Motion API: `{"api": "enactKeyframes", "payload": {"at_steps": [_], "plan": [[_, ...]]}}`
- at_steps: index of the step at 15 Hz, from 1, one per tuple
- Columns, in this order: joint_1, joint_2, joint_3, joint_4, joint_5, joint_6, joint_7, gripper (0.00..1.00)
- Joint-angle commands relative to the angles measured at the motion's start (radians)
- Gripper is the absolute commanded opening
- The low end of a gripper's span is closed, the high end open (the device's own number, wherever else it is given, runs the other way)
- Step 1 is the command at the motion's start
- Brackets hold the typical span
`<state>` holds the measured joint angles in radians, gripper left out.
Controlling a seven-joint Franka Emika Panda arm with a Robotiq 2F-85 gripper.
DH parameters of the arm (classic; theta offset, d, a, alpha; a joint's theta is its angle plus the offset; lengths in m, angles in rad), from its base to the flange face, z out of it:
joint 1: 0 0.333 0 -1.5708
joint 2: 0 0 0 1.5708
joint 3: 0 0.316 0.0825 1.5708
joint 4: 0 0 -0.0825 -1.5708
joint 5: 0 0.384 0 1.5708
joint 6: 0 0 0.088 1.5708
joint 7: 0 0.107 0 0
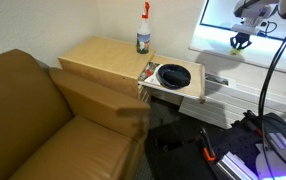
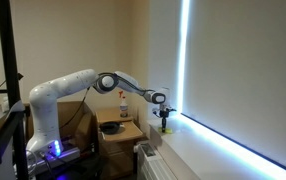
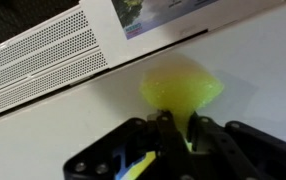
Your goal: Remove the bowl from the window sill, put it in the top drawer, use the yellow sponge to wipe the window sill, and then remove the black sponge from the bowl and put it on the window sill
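The robot's gripper will next slide the yellow sponge along the sill [image 2: 208,145] toward the wooden cabinet, turning a little, and then open.
My gripper [image 3: 178,130] is shut on the yellow sponge [image 3: 181,92], which is squeezed between the fingers and rests on the white window sill [image 3: 253,70]. In both exterior views the gripper [image 1: 240,42] [image 2: 164,113] is over the sill [image 2: 208,145], with the sponge [image 2: 165,128] under it. The bowl [image 1: 173,75] sits in the open top drawer [image 1: 186,92] of the wooden cabinet, with the black sponge [image 1: 172,73] inside it. The bowl also shows small in an exterior view [image 2: 112,127].
A spray bottle [image 1: 143,30] stands on the wooden cabinet [image 1: 98,58]. A brown sofa [image 1: 43,120] is beside the cabinet. A vent grille [image 3: 43,55] runs along the sill. The window [image 2: 233,70] rises behind the sill. Cables and equipment [image 1: 263,140] lie on the floor.
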<state>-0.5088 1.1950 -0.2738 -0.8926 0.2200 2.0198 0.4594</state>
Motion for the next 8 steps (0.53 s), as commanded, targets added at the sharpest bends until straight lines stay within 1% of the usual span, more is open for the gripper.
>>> {"api": "enactKeyframes", "payload": {"at_steps": [1, 4, 6, 8], "plan": [[-0.002, 0.028, 0.094, 0.001, 0.06, -0.046, -0.046, 0.04], [-0.005, 0.021, 0.137, -0.007, 0.072, -0.033, -0.109, 0.04], [0.006, -0.006, 0.164, -0.044, 0.068, 0.004, -0.179, 0.04], [0.032, -0.034, 0.188, -0.092, 0.05, 0.053, -0.252, 0.04]]}}
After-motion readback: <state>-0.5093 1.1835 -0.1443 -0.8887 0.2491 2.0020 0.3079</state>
